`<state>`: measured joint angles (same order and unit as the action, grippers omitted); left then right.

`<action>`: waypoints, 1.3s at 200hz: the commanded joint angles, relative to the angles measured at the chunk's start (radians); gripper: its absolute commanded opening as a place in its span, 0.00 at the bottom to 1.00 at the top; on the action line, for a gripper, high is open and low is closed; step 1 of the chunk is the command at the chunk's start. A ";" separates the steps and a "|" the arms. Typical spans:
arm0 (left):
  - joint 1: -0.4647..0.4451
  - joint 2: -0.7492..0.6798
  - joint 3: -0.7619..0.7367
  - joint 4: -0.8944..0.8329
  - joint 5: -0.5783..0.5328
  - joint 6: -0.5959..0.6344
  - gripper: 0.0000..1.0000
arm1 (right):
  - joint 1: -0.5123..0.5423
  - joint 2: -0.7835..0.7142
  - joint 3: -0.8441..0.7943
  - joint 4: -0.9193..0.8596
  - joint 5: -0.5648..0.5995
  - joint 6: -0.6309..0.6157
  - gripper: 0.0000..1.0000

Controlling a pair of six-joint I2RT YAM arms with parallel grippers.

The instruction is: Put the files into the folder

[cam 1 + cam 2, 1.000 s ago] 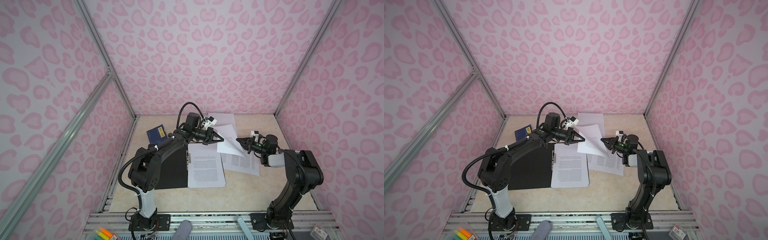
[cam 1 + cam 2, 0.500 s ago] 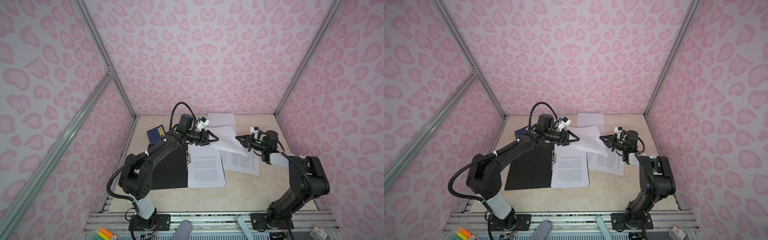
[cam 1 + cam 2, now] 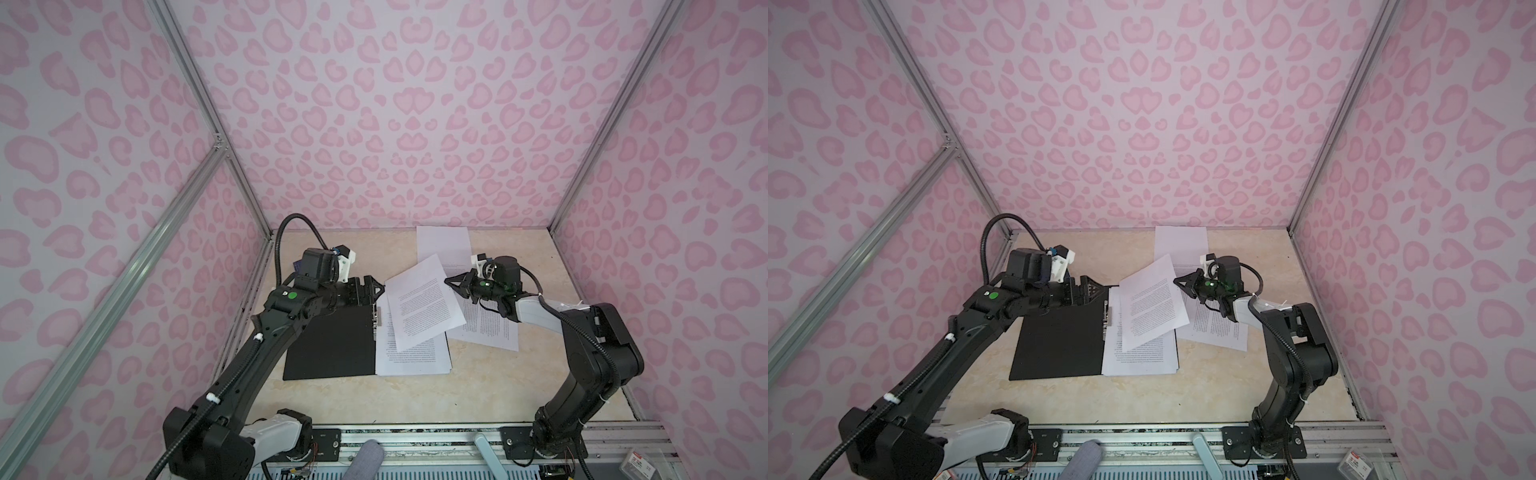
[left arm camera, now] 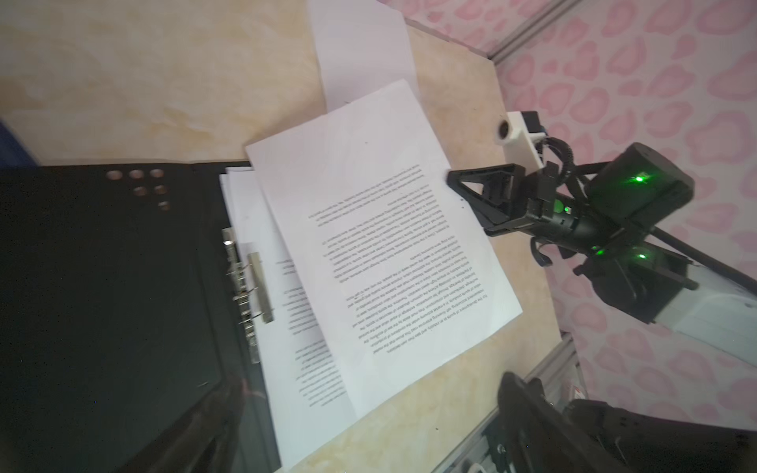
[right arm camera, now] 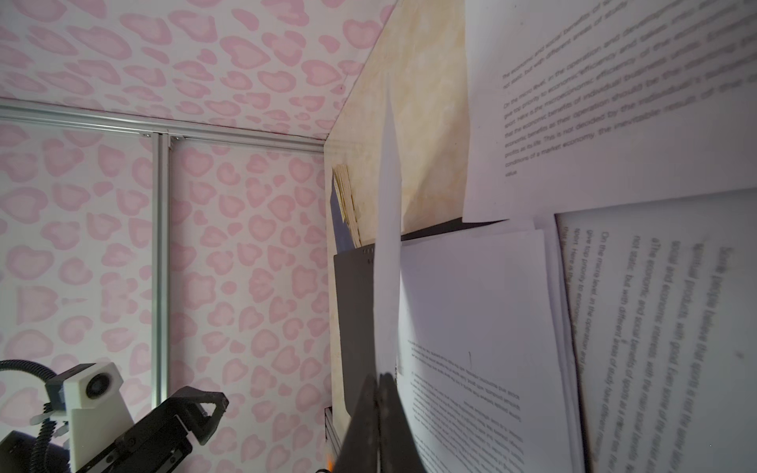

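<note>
The right gripper will next move down and back, lay the sheet onto the stack of files and let go of the sheet's edge there, since the sheet still hangs tilted above.
The folder (image 3: 332, 345) lies open, black inside up, with its metal clip (image 4: 245, 282) along the spine. A stack of the files (image 3: 415, 359) rests on its right half. One printed sheet (image 3: 424, 301) hangs tilted above that stack, and my right gripper (image 3: 451, 283) is shut on its right edge; in the right wrist view the closed jaws (image 5: 379, 383) pinch the paper edge-on. My left gripper (image 3: 374, 291) stands open just left of the sheet, over the folder's far corner, and holds nothing; its fingers (image 4: 524, 393) are wide apart.
Another printed sheet (image 3: 490, 328) lies flat under the right arm, and a further one (image 3: 442, 245) lies by the back wall. A small blue booklet (image 5: 342, 213) sits at the far left, mostly hidden behind the left arm. Pink patterned walls close in three sides.
My left gripper has opened, let go of the sheet and drawn back to the left. The right gripper alone now holds the sheet, which has swung lower over the folder's stack.
</note>
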<state>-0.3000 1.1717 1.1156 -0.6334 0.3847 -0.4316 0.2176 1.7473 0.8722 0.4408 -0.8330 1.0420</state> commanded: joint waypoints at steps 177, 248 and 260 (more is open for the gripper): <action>0.039 -0.142 -0.249 -0.077 0.040 0.068 0.98 | 0.234 -0.084 -0.162 -0.037 0.492 -0.018 0.00; 0.039 -0.142 -0.267 -0.074 0.051 0.071 0.97 | 0.271 -0.074 -0.185 -0.010 0.518 0.019 0.00; 0.038 -0.139 -0.268 -0.074 0.049 0.070 0.97 | 0.276 -0.074 -0.187 -0.009 0.521 0.021 0.00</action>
<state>-0.2626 1.0294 0.8520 -0.7143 0.4225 -0.3702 0.4854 1.6665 0.6945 0.3996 -0.3328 1.0473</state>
